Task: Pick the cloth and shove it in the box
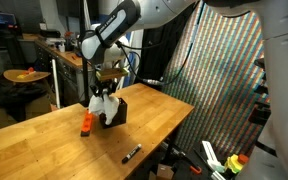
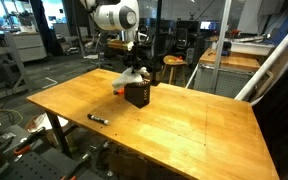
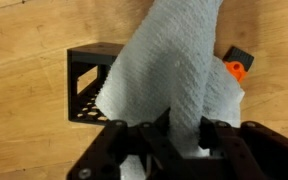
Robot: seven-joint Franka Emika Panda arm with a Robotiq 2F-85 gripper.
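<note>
The black box's top point(image 1: 119, 97) point(image 3: 90, 82) lies below my gripper and to its left in the wrist view. My gripper goes down that way next and releases the cloth.
My gripper point(image 3: 182, 128) is shut on a white cloth point(image 3: 174, 60) and holds it right above a small black box point(image 3: 89, 82). The cloth hangs down over the box and hides most of its opening. In both exterior views the gripper point(image 1: 106, 84) point(image 2: 134, 62) stands over the box point(image 1: 116, 112) point(image 2: 138, 94) near the middle of the wooden table, with the cloth point(image 1: 103, 103) point(image 2: 127, 77) draped down to the box's top.
An orange object point(image 1: 86, 123) point(image 3: 236, 66) lies next to the box. A black marker point(image 1: 131, 153) point(image 2: 98, 119) lies near the table's front edge. The wooden table point(image 2: 204, 130) has open surface around the box. A perforated panel point(image 1: 219, 70) stands beside the table.
</note>
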